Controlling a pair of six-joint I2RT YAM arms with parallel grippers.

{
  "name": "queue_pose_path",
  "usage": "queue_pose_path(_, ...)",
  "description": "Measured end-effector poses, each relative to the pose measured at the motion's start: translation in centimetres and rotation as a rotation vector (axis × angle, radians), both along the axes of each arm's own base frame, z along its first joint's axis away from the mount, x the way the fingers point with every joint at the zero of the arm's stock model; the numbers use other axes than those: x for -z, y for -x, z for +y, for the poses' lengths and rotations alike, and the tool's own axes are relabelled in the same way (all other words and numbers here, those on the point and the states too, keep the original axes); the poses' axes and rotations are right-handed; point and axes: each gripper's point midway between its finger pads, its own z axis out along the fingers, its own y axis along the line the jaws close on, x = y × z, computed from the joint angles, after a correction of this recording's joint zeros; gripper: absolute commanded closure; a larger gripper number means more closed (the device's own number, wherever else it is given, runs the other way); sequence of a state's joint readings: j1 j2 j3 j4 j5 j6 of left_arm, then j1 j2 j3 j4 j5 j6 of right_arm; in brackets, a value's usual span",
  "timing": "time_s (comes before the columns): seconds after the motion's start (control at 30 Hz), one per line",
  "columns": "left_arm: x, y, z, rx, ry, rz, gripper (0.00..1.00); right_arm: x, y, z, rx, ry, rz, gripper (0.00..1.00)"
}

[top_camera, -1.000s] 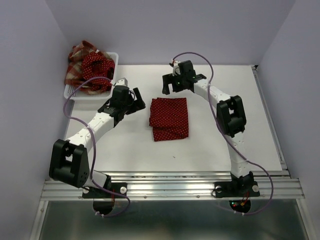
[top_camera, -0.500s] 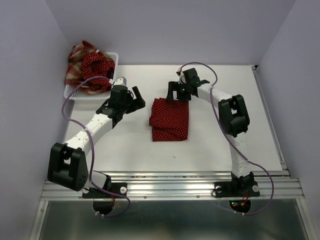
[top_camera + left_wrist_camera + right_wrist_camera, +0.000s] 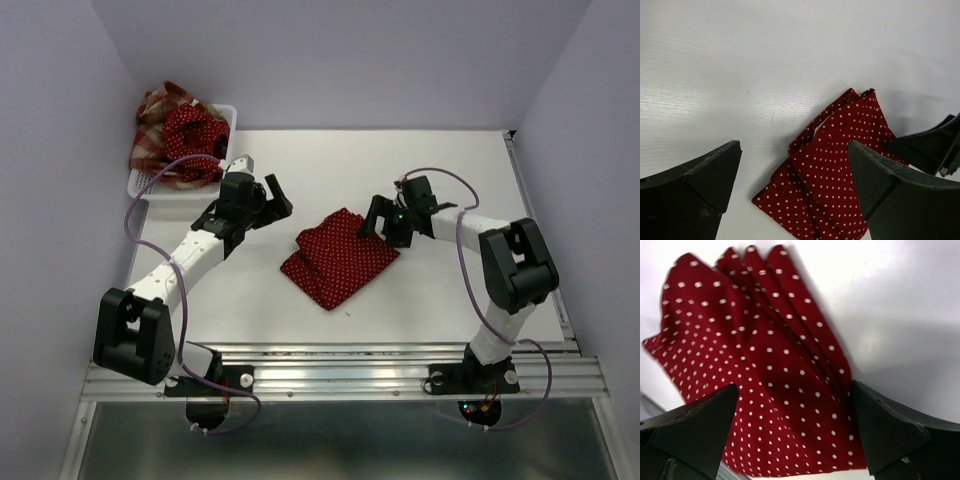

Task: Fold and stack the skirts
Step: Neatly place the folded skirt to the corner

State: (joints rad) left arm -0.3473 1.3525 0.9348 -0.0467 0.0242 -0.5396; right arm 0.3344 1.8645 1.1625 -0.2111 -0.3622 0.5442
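The skirt's slanted edge will be straightened first, as my right gripper sweeps back. Then my right gripper will shift toward the skirt's middle and close on the fold.
A folded dark red polka-dot skirt (image 3: pixel 338 258) lies on the white table (image 3: pixel 450 180), turned like a diamond. It fills the right wrist view (image 3: pixel 765 365) and shows in the left wrist view (image 3: pixel 835 175). My right gripper (image 3: pixel 381 227) is open at the skirt's right corner, its jaws spread low over the cloth (image 3: pixel 795 435). My left gripper (image 3: pixel 274 199) is open and empty, above bare table left of the skirt (image 3: pixel 792 190). A second polka-dot skirt (image 3: pixel 191 135) and the plaid skirt (image 3: pixel 152 125) lie bunched in the white basket (image 3: pixel 143 183).
The basket stands at the table's far left corner, close behind my left gripper. Purple walls close in the left, right and back. A metal rail (image 3: pixel 340 365) runs along the near edge. My right gripper's fingers (image 3: pixel 925 150) show at the right of the left wrist view.
My right gripper has come from the far side of the skirt down to its right corner. The skirt has turned and slid toward the near side. My left gripper has barely moved.
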Motion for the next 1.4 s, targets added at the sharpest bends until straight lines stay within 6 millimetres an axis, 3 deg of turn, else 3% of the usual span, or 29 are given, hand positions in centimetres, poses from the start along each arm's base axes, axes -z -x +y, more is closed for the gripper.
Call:
queue_pose_path(0.2, 0.0, 0.1, 0.0, 0.001, 0.003, -0.002, 0.01, -0.1, 6.6, -0.3, 0.046, -0.12, 0.018, 0.0)
queue_pose_path(0.33, 0.1, 0.2, 0.0, -0.001, 0.006, 0.0, 0.01, -0.1, 10.7, 1.9, -0.003, -0.144, 0.018, 0.0)
queue_pose_path(0.47, 0.1, 0.6, 0.1, -0.003, 0.008, 0.0, 0.01, -0.1, 13.0, 3.7, -0.043, -0.115, 0.012, 0.0)
queue_pose_path(0.77, -1.1, 1.0, 0.3, -0.007, 0.023, -0.032, 0.01, -1.4, 10.2, 0.9, 0.113, 0.05, -0.066, 0.0)
queue_pose_path(0.93, -1.1, 1.2, 0.4, -0.009, 0.025, -0.033, 0.01, -2.1, 9.1, 2.0, 0.08, 0.083, -0.1, 0.0)
queue_pose_path(1.13, -0.9, 1.6, 0.5, -0.007, 0.027, -0.032, 0.01, 0.4, 9.2, 3.5, 0.035, 0.18, -0.064, 0.02)
queue_pose_path(1.2, -0.8, 1.8, 0.6, -0.008, 0.027, -0.03, 0.01, 1.2, 9.2, 3.4, 0.039, 0.21, -0.055, 0.12)
queue_pose_path(1.37, -0.6, 2.0, 0.5, -0.005, 0.029, -0.026, 0.01, 1.8, 9.0, 3.7, 0.033, 0.254, -0.052, 0.52)
queue_pose_path(1.4, -0.6, 2.0, 0.5, -0.004, 0.03, -0.026, 0.01, 2.0, 9.0, 3.8, 0.03, 0.262, -0.052, 0.55)
